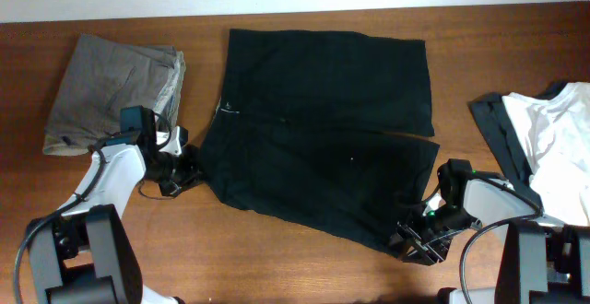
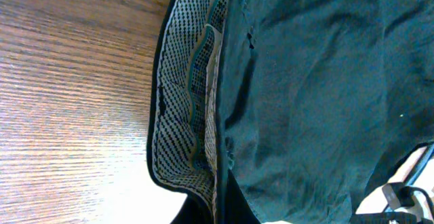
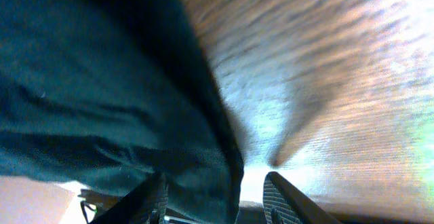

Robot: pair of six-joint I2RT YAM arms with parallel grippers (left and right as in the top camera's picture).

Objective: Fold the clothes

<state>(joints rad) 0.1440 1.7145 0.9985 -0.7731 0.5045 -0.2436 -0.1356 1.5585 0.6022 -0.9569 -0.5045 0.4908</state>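
Next, my left gripper lifts the waistband's near corner, carries it a short way outward and releases it above the table. The shorts (image 1: 323, 111) still lie spread flat.
The black shorts (image 1: 323, 111) lie spread flat in the middle of the table, with the waistband to the left and a small white label at their left edge. My left gripper (image 1: 187, 169) is at the waistband's lower left corner. In the left wrist view the waistband's mesh-lined inside (image 2: 190, 115) folds up into the jaws (image 2: 224, 214), which look shut on it. My right gripper (image 1: 415, 239) is at the lower right leg hem. In the right wrist view its two fingers (image 3: 217, 200) are apart, with the black hem (image 3: 102, 81) between them.
A folded grey garment (image 1: 111, 87) lies at the back left. A white shirt (image 1: 562, 138) lies on a dark garment (image 1: 498, 134) at the right edge. The brown wooden table (image 1: 277, 267) shows bare along the front.
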